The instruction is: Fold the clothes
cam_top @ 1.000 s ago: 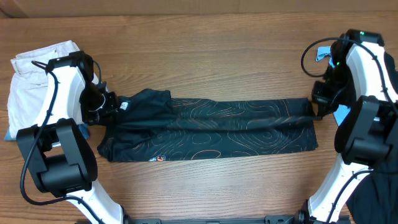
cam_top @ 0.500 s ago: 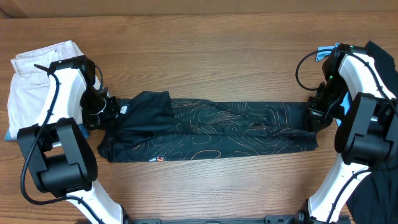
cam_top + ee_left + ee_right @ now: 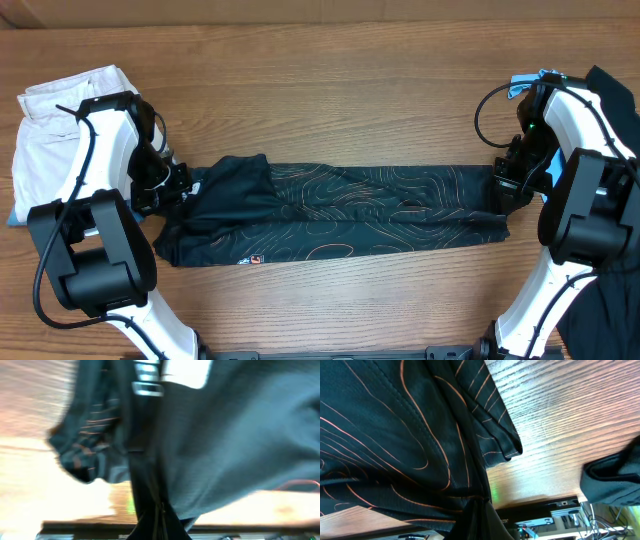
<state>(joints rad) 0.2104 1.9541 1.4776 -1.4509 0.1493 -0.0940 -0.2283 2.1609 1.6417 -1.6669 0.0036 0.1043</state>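
The right gripper will next move back and down to let go of the held end over the jersey's near corner (image 3: 491, 235), which is below and back of the gripper and still uncovered.
The black jersey (image 3: 340, 212) with thin orange contour lines lies in a long folded band across the table's middle. My left gripper (image 3: 176, 183) is shut on its left end, low over the table; the left wrist view shows blurred black cloth (image 3: 225, 435) pinched between the fingers (image 3: 159, 522). My right gripper (image 3: 503, 186) is shut on the jersey's right end; the right wrist view shows the orange-lined cloth (image 3: 395, 435) gathered into the fingers (image 3: 479, 510).
Beige trousers (image 3: 45, 120) lie folded at the left edge with a blue item under them. A dark garment (image 3: 615, 90) lies at the far right, also in the right wrist view (image 3: 615, 477). A light-blue cloth (image 3: 520, 85) lies by the right arm.
My left gripper has moved toward the front, drawing the jersey's left end with it. My right gripper dropped lower early on and has since held still.
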